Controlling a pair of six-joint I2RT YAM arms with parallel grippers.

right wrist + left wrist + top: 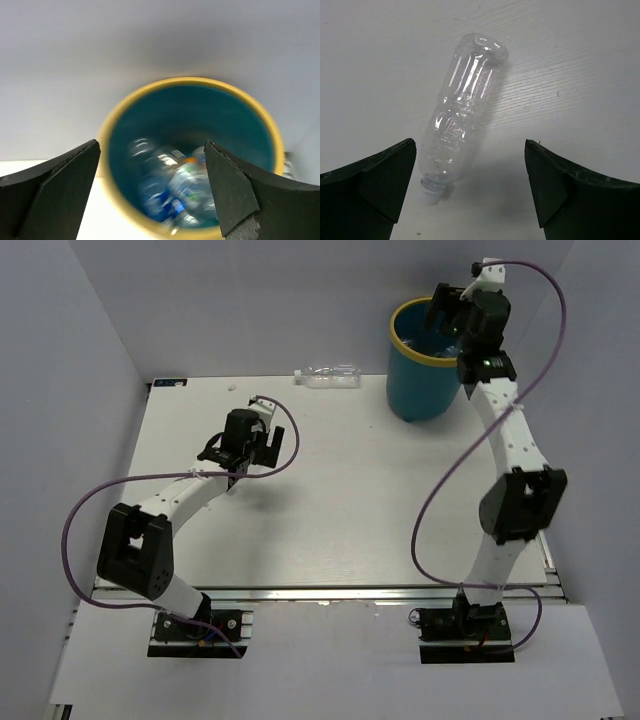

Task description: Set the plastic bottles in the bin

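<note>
I will lower my left gripper onto the clear bottle's half by the white cap, because it lies lengthwise below the gap between my open fingers.
A clear, unlabelled plastic bottle lies on the white table, white cap towards the camera. My left gripper is open above it, the neck end near the left finger, nothing held. In the top view the left gripper hides that bottle. A second clear bottle lies against the back wall. The teal bin with a yellow rim stands at the back right. My right gripper is open and empty over its mouth. In the right wrist view, several blurred bottles lie inside the bin, some with blue labels.
Grey walls close in the table at the left, back and right. The bin stands close to the back right corner. The purple cables loop out beside each arm.
</note>
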